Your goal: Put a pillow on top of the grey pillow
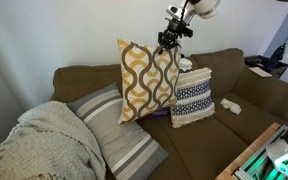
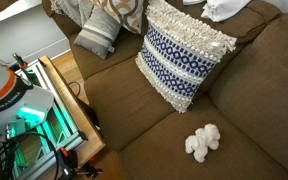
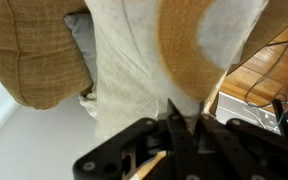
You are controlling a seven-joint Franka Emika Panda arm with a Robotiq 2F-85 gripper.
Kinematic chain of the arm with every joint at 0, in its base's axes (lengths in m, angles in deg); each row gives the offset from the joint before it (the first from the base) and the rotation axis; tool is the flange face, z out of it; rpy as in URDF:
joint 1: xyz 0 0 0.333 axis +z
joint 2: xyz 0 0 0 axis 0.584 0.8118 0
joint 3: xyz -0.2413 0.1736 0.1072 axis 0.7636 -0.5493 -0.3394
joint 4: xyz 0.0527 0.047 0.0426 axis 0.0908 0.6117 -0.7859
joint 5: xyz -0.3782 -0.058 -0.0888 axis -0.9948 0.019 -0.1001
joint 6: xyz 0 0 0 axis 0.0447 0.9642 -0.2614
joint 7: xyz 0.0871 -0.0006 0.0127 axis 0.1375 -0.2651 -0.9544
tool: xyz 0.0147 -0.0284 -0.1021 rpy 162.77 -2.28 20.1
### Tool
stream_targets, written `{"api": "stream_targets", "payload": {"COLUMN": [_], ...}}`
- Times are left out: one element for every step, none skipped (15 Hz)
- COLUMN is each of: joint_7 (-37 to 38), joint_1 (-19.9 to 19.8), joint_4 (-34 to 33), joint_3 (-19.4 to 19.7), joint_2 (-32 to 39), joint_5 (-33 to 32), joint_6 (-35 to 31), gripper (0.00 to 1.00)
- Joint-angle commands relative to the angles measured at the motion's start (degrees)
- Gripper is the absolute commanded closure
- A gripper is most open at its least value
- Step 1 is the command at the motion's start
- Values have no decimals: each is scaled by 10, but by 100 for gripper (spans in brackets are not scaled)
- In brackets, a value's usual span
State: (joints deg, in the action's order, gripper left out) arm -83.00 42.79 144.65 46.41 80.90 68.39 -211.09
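Observation:
The wavy pillow (image 1: pixel 144 78) is still hanging beside the grey striped pillow (image 1: pixel 114 135). Next, my gripper needs to swing sideways, then go down over the striped one and let go of the wavy one there.
The mustard-and-cream wavy pillow (image 1: pixel 144 78) hangs in the air over the brown sofa, held by its top corner. My gripper (image 1: pixel 168 42) is shut on that corner. In the wrist view the pillow's fabric (image 3: pixel 174 50) fills the middle of the frame, pinched between the black jaws (image 3: pixel 181 118). Only an edge of it shows at the top of an exterior view (image 2: pixel 124 8). The grey striped pillow (image 1: pixel 114 135) leans propped up at the sofa's left end, below and left of the hanging pillow. It also shows in an exterior view (image 2: pixel 96 35).
A cream pillow with navy bands (image 1: pixel 192 98) leans on the sofa back beside the hanging pillow (image 2: pixel 184 55). A beige knitted blanket (image 1: pixel 39 145) covers the arm. A small white object (image 2: pixel 203 142) lies on the seat. A wooden table (image 2: pixel 69 100) stands before the sofa.

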Motion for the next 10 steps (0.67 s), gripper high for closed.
{"api": "stream_targets", "payload": {"joint_7": [5, -2, -8, -17, -30, -41, -52, -63, -76, -91], "joint_1": [0, 3, 4, 6, 7, 8, 10, 13, 13, 14], "joint_4": [-15, -32, -43, -55, -70, -90, -115, -145, -182, -207], "joint_3": [-7, -11, -16, -22, -29, -35, -39, -43, -49, -54], "joint_2": [14, 29, 39, 48, 59, 72, 92, 112, 141, 162], "joint_5": [-24, -34, -47, -61, -72, -85, -100, -117, -128, -133], "joint_6": [-6, -9, 1, 14, 22, 33, 39, 50, 60, 64], "gripper": [98, 98, 98, 98, 98, 98, 98, 98, 98, 98]}}
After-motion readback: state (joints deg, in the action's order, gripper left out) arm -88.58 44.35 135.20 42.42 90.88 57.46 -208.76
